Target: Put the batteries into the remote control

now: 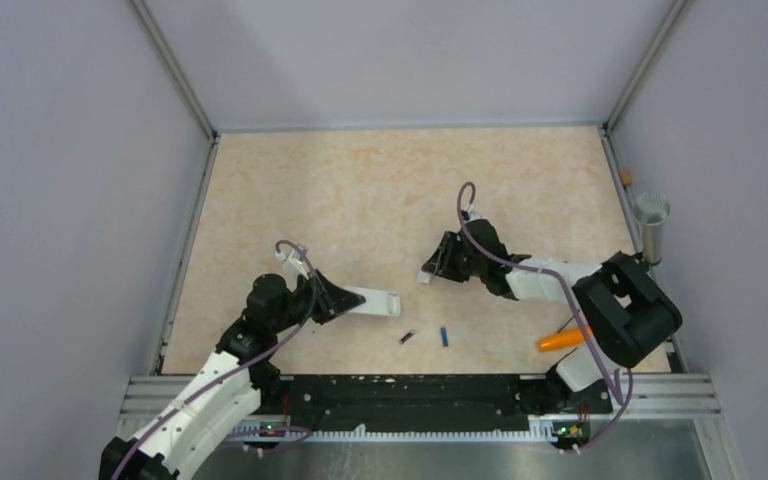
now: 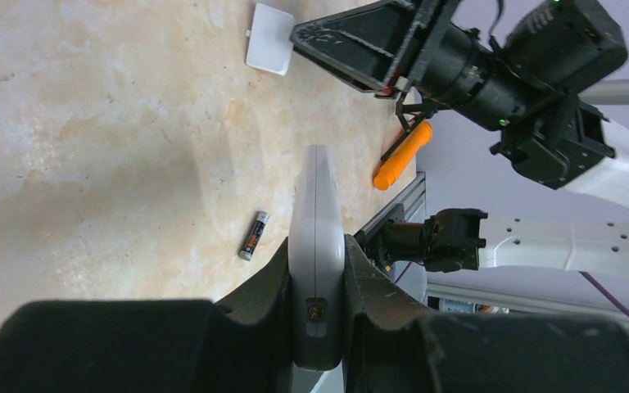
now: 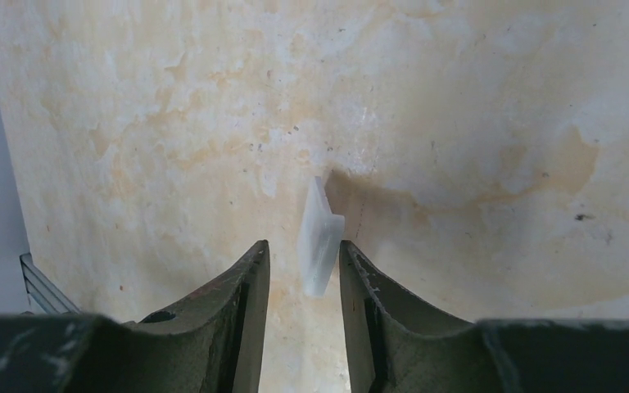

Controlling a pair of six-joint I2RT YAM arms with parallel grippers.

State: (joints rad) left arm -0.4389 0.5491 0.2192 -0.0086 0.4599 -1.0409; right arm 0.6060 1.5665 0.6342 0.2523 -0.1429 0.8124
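My left gripper should first move down, to get the white remote control onto the table (image 1: 375,306) (image 2: 218,173) beside the dark battery.
My left gripper (image 1: 348,300) is shut on the white remote control (image 1: 378,301), which sticks out to the right, low over the table. In the left wrist view the remote (image 2: 317,221) stands on edge, clamped between both fingers (image 2: 317,250). The dark battery (image 1: 407,337) and the blue battery (image 1: 444,336) lie side by side on the table in front of it. The dark battery (image 2: 253,235) also shows left of the remote. My right gripper (image 1: 436,266) is open, with a small white cover plate (image 3: 319,237) loose between its fingers (image 3: 303,246), near the right one.
An orange tapered object (image 1: 563,340) lies at the near right by the right arm's base. A grey cylinder (image 1: 651,215) stands at the table's right edge. Metal rails and walls bound the tabletop on three sides.
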